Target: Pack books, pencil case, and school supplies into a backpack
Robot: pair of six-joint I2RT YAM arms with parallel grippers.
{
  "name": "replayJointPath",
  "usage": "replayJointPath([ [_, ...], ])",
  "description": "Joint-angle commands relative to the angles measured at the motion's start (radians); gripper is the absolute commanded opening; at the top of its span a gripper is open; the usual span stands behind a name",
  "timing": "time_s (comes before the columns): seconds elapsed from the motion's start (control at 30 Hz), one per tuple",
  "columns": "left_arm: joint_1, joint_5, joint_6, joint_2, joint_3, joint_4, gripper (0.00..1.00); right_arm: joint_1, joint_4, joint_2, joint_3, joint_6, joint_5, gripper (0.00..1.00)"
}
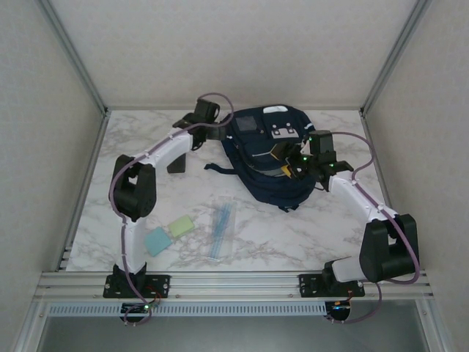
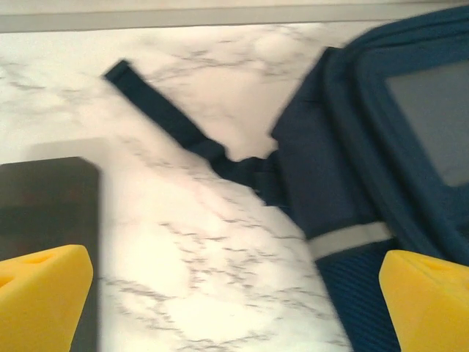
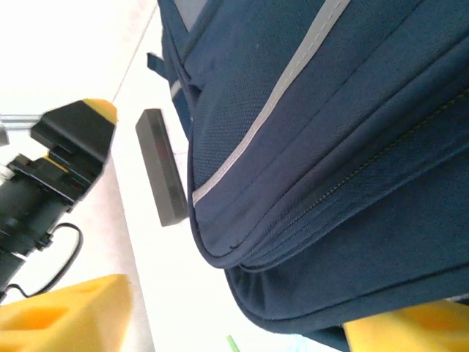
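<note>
My left gripper should next move away from the backpack point(image 1: 267, 165) and down over the dark block point(image 1: 176, 163), with its open fingers on both sides of the block. The block is still standing outside the backpack.
The navy backpack point(image 1: 267, 165) lies flat at the table's back centre, with its white stripe point(image 3: 289, 81) across the front. My left gripper point(image 1: 222, 133) hovers at its upper left edge. Its yellow fingers point(image 2: 40, 293) are spread wide, with bare marble and the backpack point(image 2: 381, 139) below, so it is open. My right gripper point(image 1: 287, 161) is over the pack's right side, open, with the pack's rounded edge point(image 3: 293, 293) between its fingers point(image 3: 66, 315). A clear pencil case point(image 1: 220, 229) and the pale blue pad point(image 1: 157, 240) and pale green pad point(image 1: 182, 226) lie near the front. The books are hidden.
A dark flat block point(image 1: 176, 163) lies left of the pack, and it also appears in the wrist views point(image 2: 44, 213) point(image 3: 161, 169). A loose dark strap point(image 2: 176, 125) trails over the marble. Walls enclose the table on three sides.
</note>
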Motion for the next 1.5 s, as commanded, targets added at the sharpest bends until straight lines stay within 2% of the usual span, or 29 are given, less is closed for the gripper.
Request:
replayJointPath([
  [0.0, 0.030, -0.048, -0.002, -0.016, 0.066, -0.134, 1.00, 0.004, -0.118, -0.021, 0.039, -0.103, 0.014, 0.91],
  [0.07, 0.069, -0.061, -0.014, 0.018, 0.116, -0.195, 1.00, 0.005, -0.162, -0.029, 0.049, -0.144, 0.057, 0.99],
  [0.3, 0.213, 0.044, -0.055, 0.213, 0.346, -0.436, 1.00, 0.005, -0.323, 0.003, 0.119, -0.272, 0.166, 0.99],
  [0.43, 0.270, 0.143, -0.081, 0.275, 0.391, -0.478, 1.00, 0.005, -0.340, 0.010, 0.124, -0.284, 0.191, 0.99],
  [0.7, 0.290, 0.290, -0.058, 0.337, 0.394, -0.477, 1.00, 0.004, -0.348, 0.016, 0.110, -0.265, 0.245, 0.99],
  [0.97, 0.290, 0.310, -0.047, 0.390, 0.403, -0.496, 1.00, 0.004, -0.339, -0.013, 0.078, -0.244, 0.260, 0.99],
  [1.07, 0.291, 0.299, -0.051, 0.401, 0.403, -0.505, 0.91, 0.004, -0.340, -0.028, 0.076, -0.244, 0.265, 0.99],
  [1.13, 0.291, 0.290, -0.053, 0.401, 0.405, -0.508, 0.74, 0.004, -0.341, -0.040, 0.078, -0.246, 0.264, 0.99],
  [1.2, 0.291, 0.274, -0.055, 0.396, 0.404, -0.509, 0.65, 0.004, -0.339, -0.050, 0.078, -0.253, 0.246, 0.99],
  [1.33, 0.291, 0.254, -0.093, 0.363, 0.404, -0.506, 0.58, 0.017, -0.292, -0.070, 0.078, -0.270, 0.176, 0.98],
  [1.47, 0.288, 0.360, -0.202, 0.276, 0.361, -0.460, 0.56, 0.109, -0.210, -0.050, 0.116, -0.317, 0.163, 0.97],
])
